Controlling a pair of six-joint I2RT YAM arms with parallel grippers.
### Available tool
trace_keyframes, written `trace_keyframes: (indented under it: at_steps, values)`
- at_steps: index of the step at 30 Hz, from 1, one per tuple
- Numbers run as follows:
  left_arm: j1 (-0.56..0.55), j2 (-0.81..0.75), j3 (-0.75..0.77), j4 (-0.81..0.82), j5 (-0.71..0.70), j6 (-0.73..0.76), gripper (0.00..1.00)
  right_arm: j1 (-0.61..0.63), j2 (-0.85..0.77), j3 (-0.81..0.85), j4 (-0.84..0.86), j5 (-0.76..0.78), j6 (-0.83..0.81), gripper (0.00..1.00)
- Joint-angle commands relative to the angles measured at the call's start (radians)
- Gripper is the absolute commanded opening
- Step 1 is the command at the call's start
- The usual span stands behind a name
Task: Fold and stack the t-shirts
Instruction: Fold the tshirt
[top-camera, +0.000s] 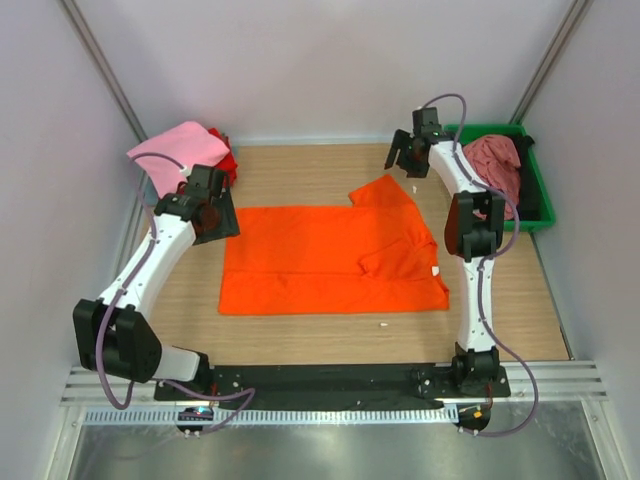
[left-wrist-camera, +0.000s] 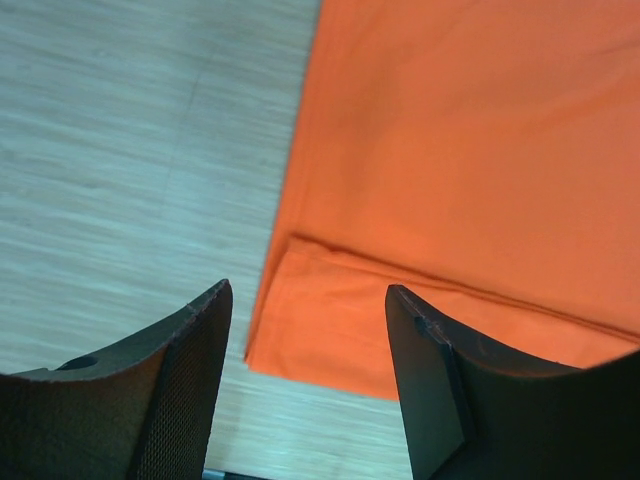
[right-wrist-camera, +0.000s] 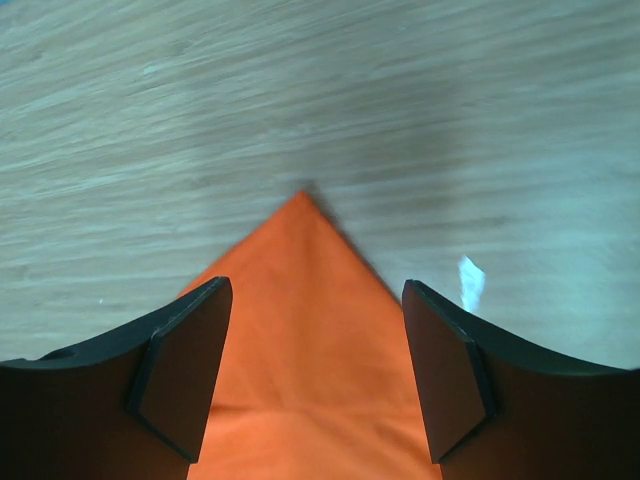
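Note:
I need to move my right gripper down onto the orange t-shirt's sleeve tip and close on it, since it points away between my open fingers, still below them.
A bright orange t-shirt (top-camera: 330, 262) lies spread flat on the wooden table, one sleeve (top-camera: 385, 192) pointing to the far side. My left gripper (top-camera: 210, 207) hovers over its near left corner, open; in the left wrist view that folded corner (left-wrist-camera: 330, 335) lies below and between the dark fingers (left-wrist-camera: 190, 385). My right gripper (top-camera: 408, 156) hangs open above the sleeve tip (right-wrist-camera: 300, 230), which points away between its jaws. A pink t-shirt (top-camera: 175, 145) and a red one (top-camera: 226, 158) are piled at the far left. A dusty rose t-shirt (top-camera: 495, 162) lies in the tray.
The green plastic tray (top-camera: 538, 200) stands at the far right beside the right arm. Small white scraps (top-camera: 384, 324) lie on the wood, one near the sleeve (right-wrist-camera: 470, 281). White walls close in the left, right and far sides.

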Motion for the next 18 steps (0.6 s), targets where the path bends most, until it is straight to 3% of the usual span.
trace_keyframes:
  at_steps: [1, 11, 15, 18]
  values:
    - [0.004, -0.081, -0.061, 0.023, -0.100, 0.041, 0.64, 0.034, 0.064, 0.130, -0.036, 0.085, -0.029, 0.75]
    - [0.006, -0.121, -0.100, 0.046, -0.146, 0.032, 0.66, 0.070, 0.165, 0.133, 0.041, 0.137, -0.015, 0.71]
    - [0.006, -0.110, -0.098, 0.044, -0.151, 0.032, 0.66, 0.083, 0.178, 0.109, 0.058, 0.137, -0.008, 0.56]
    - [0.006, -0.104, -0.097, 0.043, -0.154, 0.032, 0.65, 0.090, 0.159, 0.043, 0.094, 0.137, -0.002, 0.52]
